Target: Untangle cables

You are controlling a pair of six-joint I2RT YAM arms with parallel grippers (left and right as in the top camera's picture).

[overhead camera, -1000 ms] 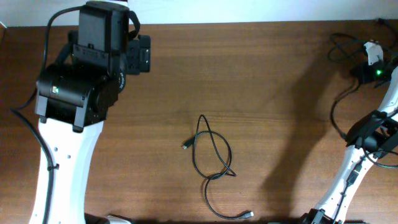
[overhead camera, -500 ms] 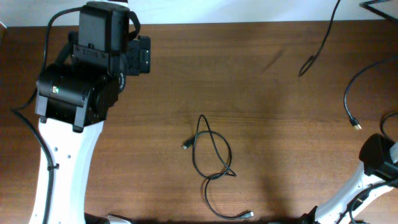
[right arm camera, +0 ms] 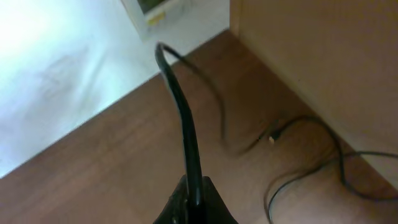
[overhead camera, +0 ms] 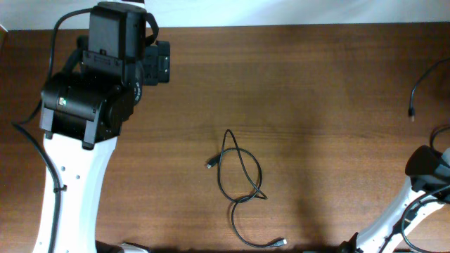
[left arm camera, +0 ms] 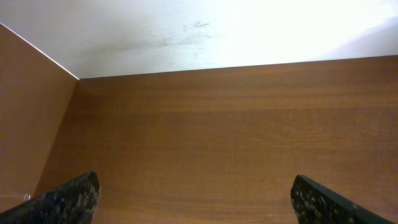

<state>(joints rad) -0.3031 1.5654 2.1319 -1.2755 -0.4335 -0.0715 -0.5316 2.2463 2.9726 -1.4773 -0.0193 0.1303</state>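
I next need to lower my right gripper to the bare tabletop beyond the loose plug (overhead camera: pixel 408 67), which lies below it. I need to release the second cable there, clear of the looped one.
One thin black cable (overhead camera: pixel 240 184) lies loosely looped in the middle of the table, with small plugs at its upper left end (overhead camera: pixel 209 164) and its lower right end (overhead camera: pixel 281 242). My right gripper (right arm camera: pixel 194 198) is shut on a second black cable (right arm camera: pixel 181 112), which rises straight up out of the jaws. A loose end of a cable with a plug (overhead camera: pixel 412 112) shows at the right edge of the overhead view. My left gripper (left arm camera: pixel 199 208) is open and empty over bare table at the far left back, far from the looped cable.
In the right wrist view a thin cable (right arm camera: pixel 311 158) with a small plug (right arm camera: pixel 272 139) trails on the table by a light wooden side wall (right arm camera: pixel 323 56). The right arm's base and wiring (overhead camera: pixel 425 169) fill the right edge. A side wall (left arm camera: pixel 31 124) borders the left.
The right arm has swung away past the right edge with its cable. The cable, strung across the top right half a second ago, now shows only at the right edge. The left arm and the looped cable have not moved.
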